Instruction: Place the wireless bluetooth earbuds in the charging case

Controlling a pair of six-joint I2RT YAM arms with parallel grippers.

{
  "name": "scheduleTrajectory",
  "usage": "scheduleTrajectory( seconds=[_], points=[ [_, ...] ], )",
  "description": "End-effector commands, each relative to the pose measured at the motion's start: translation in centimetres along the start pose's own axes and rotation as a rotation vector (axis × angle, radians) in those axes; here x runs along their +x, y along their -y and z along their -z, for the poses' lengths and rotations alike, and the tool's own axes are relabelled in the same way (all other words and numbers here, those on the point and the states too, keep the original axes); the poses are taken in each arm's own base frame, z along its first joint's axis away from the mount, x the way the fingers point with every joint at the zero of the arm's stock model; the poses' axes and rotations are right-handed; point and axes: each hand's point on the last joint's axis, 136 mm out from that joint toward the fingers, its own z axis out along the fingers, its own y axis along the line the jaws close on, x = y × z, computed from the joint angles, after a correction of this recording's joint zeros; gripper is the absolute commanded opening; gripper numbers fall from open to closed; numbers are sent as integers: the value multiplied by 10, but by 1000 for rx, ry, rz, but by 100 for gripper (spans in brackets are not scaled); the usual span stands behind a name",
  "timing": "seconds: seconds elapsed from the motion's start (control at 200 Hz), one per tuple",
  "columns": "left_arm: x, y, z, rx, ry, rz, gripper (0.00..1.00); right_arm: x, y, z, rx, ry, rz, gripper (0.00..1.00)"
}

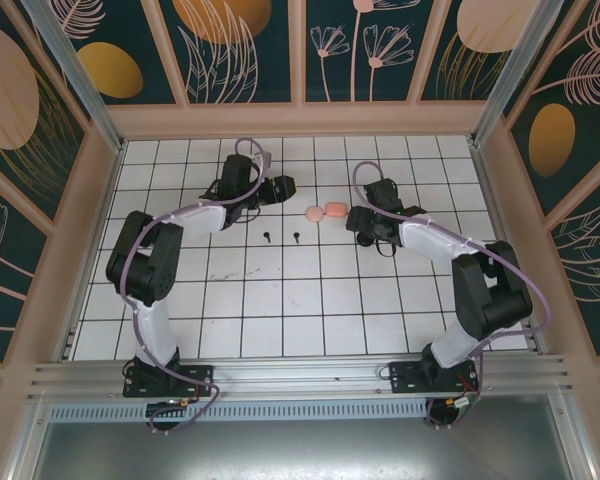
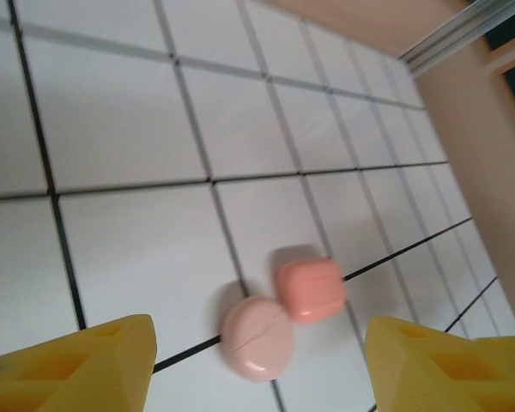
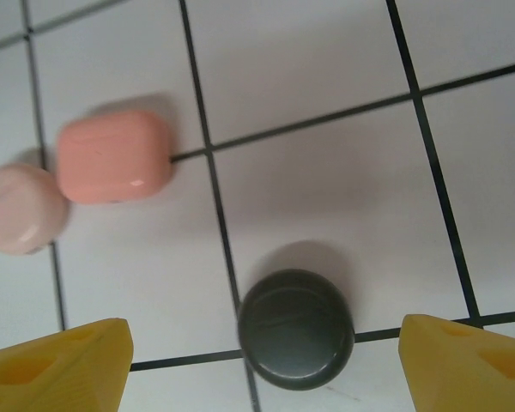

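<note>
My right gripper moves down next and closes on the sides of the case.
Two tiny black earbuds (image 1: 267,237) lie apart on the white tiles, in front of my left gripper (image 1: 276,187). Three charging cases lie shut. The pale pink round case (image 2: 257,337) touches the coral square case (image 2: 309,289), and both sit on the floor ahead of my left gripper (image 2: 257,378). Its yellow fingers (image 2: 69,369) stand open and hold nothing. A dark round case (image 3: 296,329) lies on a tile line between the spread fingers of my right gripper (image 3: 262,369), which is open and not touching it. The coral case (image 3: 112,156) and the pale case (image 3: 21,209) lie to its left.
A wooden wall (image 1: 300,120) borders the tiled floor at the back and on both sides. The two pink cases (image 1: 325,211) lie between the two grippers, with my right gripper (image 1: 365,218) close beside them. Bare tiles stretch toward the arm bases.
</note>
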Motion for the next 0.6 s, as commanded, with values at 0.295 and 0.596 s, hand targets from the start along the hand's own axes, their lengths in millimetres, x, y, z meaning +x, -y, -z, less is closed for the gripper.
scheduleTrajectory(
  seconds=[0.295, 0.596],
  points=[
    [-51, 57, 73, 52, 224, -152, 66, 9, 7, -27, 73, -94, 108, 78],
    [-59, 57, 107, 6, 330, -165, 70, 16, 8, -43, 94, -161, 186, 73]
  ],
)
